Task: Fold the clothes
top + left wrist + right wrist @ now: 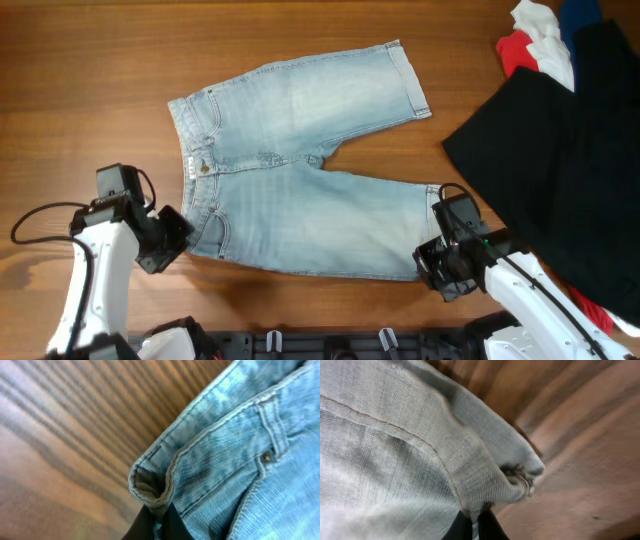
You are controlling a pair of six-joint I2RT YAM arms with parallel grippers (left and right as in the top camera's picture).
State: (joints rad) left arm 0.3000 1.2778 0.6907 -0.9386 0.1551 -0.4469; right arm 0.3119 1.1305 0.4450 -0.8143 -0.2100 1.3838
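Next, my left gripper rises and moves outward to release the shorts' waistband end over the far waistband corner, as that corner lies outward of it.
The light blue denim shorts lie spread flat on the wooden table, waistband to the left, both legs to the right. My left gripper is shut on the near corner of the waistband; in the left wrist view the black fingers pinch the waistband's folded edge. My right gripper is shut on the near leg's hem corner; in the right wrist view the fingers clamp the stitched hem.
A large black garment lies at the right, close to my right arm. Red and white garments are heaped at the far right corner. Bare wooden table surrounds the shorts on the left and back.
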